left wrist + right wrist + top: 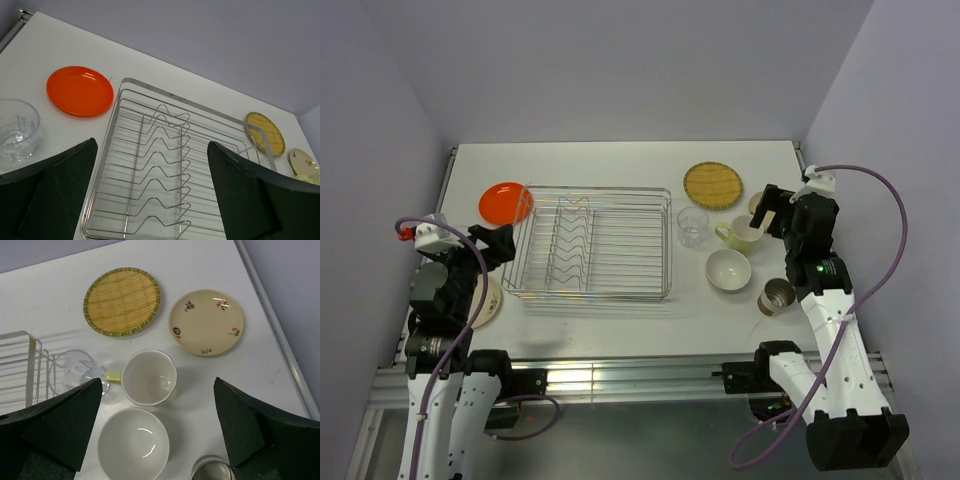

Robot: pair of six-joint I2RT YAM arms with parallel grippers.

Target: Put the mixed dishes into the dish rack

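My right gripper is going back and down next, turning, onto the beige bowl's near rim (154, 476) to close there, because the pale green mug (149, 377) crowds the bowl's far side.
The silver wire dish rack (595, 243) stands empty mid-table; it also shows in the left wrist view (165, 165). My left gripper (500, 243) is open and empty, hovering at the rack's left end (150, 150). The orange plate (505, 203) lies beyond it (80, 91). My right gripper (772, 210) is open and empty above the pale green mug (149, 377), with the beige bowl (133, 444) and brown metallic cup (212, 470) nearer. The clear cup (75, 371), yellow woven plate (122, 301) and cream plate (206, 321) lie around them.
A tan plate (488, 300) lies partly under my left arm near the front left edge. A second clear glass (17, 130) stands left of the orange plate. Grey walls close in the table at the back and both sides.
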